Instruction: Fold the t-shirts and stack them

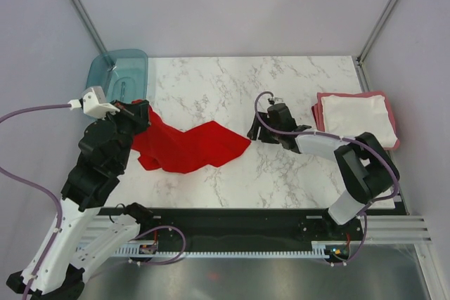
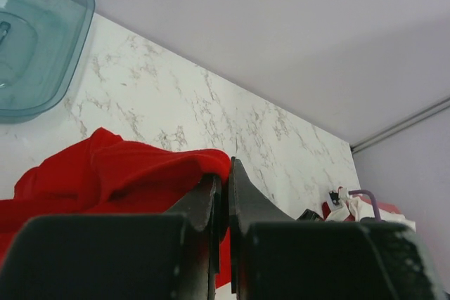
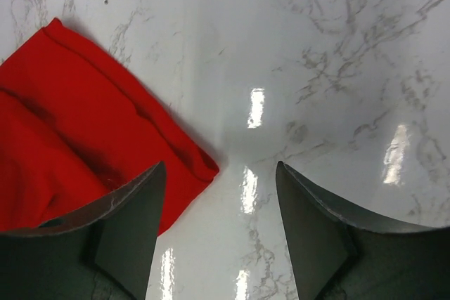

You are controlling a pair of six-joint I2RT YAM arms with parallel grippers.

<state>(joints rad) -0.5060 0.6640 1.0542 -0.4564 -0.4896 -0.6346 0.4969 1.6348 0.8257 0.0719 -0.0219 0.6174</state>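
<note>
I will next carry the shirt's edge outward and down with my left gripper to spread the crumpled shirt, then let go, because bare marble point(image 1: 171, 79) point(image 2: 133, 89) beside the teal tub is outward and below.
The bright red t-shirt point(image 1: 186, 147) lies crumpled and stretched across the left middle of the marble table. My left gripper point(image 1: 138, 112) is shut on its left edge; in the left wrist view the red cloth point(image 2: 133, 170) bunches over the closed fingertips. My right gripper point(image 1: 254, 133) is open and empty, low over the table just past the shirt's right corner point(image 3: 200, 163), which lies beside its left finger point(image 3: 130, 226). A folded white t-shirt point(image 1: 357, 119) lies on a folded pinkish-red t-shirt point(image 1: 391, 140) at the right edge.
A translucent teal tub point(image 1: 116, 72) stands at the back left corner, close behind my left gripper; it also shows in the left wrist view point(image 2: 35, 40). Grey walls and metal posts enclose the table. A black rail runs along the near edge.
</note>
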